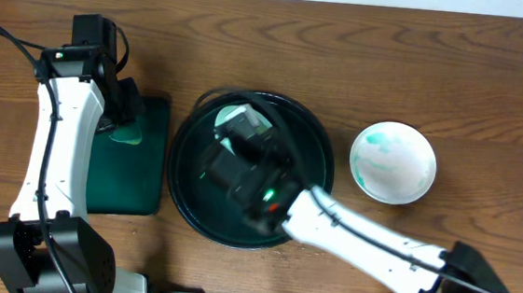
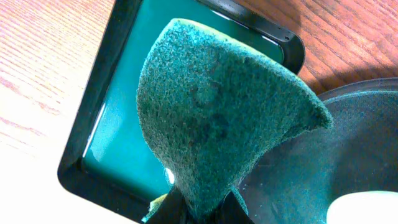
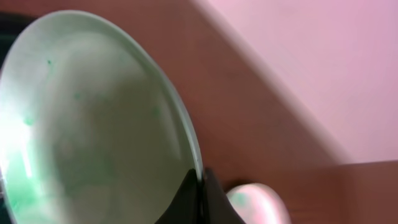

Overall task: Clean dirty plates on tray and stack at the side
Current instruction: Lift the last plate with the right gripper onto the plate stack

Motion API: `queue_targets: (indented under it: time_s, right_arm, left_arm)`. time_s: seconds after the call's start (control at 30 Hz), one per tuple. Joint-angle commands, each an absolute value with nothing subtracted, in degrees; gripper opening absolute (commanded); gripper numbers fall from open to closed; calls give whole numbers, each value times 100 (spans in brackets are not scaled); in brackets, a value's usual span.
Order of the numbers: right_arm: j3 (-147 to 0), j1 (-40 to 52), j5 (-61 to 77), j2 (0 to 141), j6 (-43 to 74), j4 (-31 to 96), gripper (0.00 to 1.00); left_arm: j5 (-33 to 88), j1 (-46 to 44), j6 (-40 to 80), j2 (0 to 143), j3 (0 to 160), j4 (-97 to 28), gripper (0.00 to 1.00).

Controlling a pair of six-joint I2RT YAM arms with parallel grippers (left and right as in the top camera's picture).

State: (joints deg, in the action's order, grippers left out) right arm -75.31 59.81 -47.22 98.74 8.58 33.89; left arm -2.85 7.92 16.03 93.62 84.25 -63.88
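The robot needs to swing its right gripper to the right in the overhead view next, make its plate level and lower it onto a smeared plate, which is beside the round tray.
The large round black-green tray sits at mid-table. My right gripper is over it, shut on the rim of a white plate with green smears, held tilted up on edge; the plate also shows in the overhead view. A second smeared plate lies on the table right of the tray. My left gripper is shut on a green scouring pad above the small rectangular tray. A white plate edge shows at the round tray. A third plate is not clearly visible.
The rectangular dark-green tray lies just left of the round tray, nearly touching it. My right arm crosses the table from the front right to the round tray. A blurred plate shows behind my right fingers.
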Motion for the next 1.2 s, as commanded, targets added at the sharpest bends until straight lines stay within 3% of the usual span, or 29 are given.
queue_targets:
  time_s: [0.0, 0.17, 0.27, 0.5, 0.63, 0.8, 1.1, 1.13, 1.17]
  right_arm:
    - [-7599, 5164, -1730, 9205, 1520, 3376, 1]
    - [-7599, 3736, 725, 8733, 1553, 3505, 1]
    - [-7599, 2884, 1420, 8580, 1695, 3824, 1]
    - [-7553, 849, 1173, 8534, 1822, 5273, 1]
    - [-7177, -91, 777, 8543, 1820, 5500, 1]
    - [-6322, -757, 239, 8545, 1824, 4947, 1]
    - [-5076, -908, -115, 8547, 2032, 3789, 1]
    - [-5041, -908, -139, 8545, 2029, 3765, 3]
    - [-5024, -908, -167, 8545, 2008, 3752, 13]
  left_arm:
    - [-255, 808, 1507, 9419, 8444, -6392, 7]
    - [-255, 808, 1507, 9419, 8444, -6390, 7]
    - [-255, 808, 1507, 9419, 8442, -6392, 7]
    - [-287, 808, 1505, 9419, 8281, -6359, 7]
    - [-491, 808, 1505, 9419, 8180, -6335, 7]
    - [-519, 808, 1505, 9421, 8101, -6259, 7]
    - [-519, 851, 1103, 9421, 7695, -5846, 7]
    - [-519, 873, 1096, 9421, 7627, -5789, 7]
    - [-519, 908, 1096, 9421, 7568, -5745, 7]
